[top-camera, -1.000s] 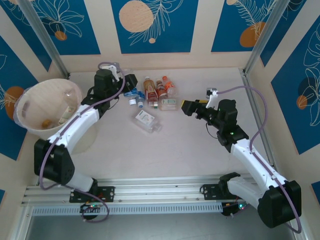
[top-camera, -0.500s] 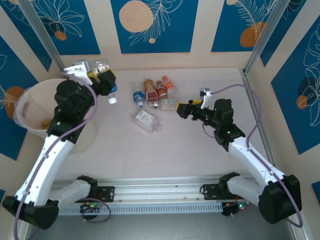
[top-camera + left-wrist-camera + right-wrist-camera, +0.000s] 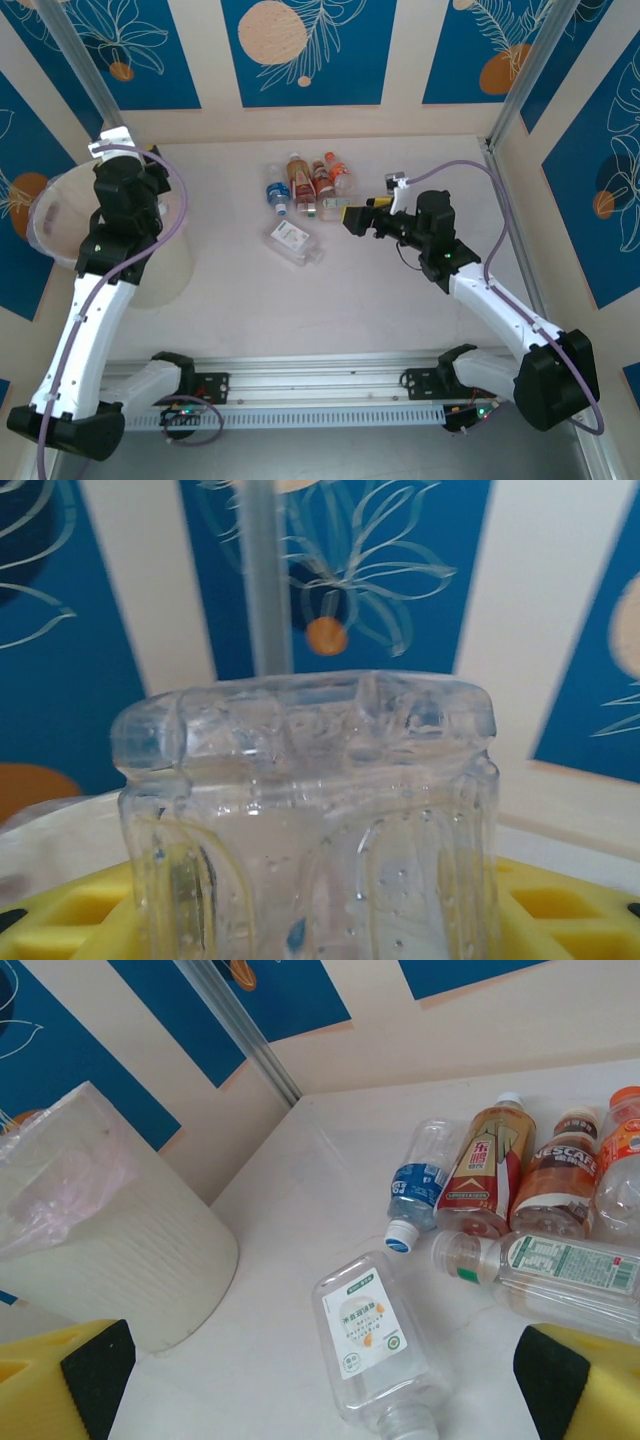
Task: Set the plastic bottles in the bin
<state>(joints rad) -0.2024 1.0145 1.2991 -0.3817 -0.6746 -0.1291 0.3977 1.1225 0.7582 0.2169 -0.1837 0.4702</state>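
The bottle still hangs at the bin's rim, so I should swing my left gripper back, turn over the bin's opening and release it.
My left gripper is shut on a clear plastic bottle, whose ribbed base stands up between the yellow fingers. In the top view the left gripper hangs over the back rim of the cream bin. Several plastic bottles lie in a cluster mid-table: a blue-labelled one, a red-labelled one and a square clear one. My right gripper is open just right of the cluster. The right wrist view looks down on the square bottle between the open pads.
The bin has a thin clear liner at its rim. Metal frame posts and patterned walls close in the table on three sides. Bare tabletop lies between the bottles and the arm bases.
The left arm has swung from the bottle cluster leftward to the bin, carrying the clear bottle. The right gripper has crept left toward the bottles, still open.
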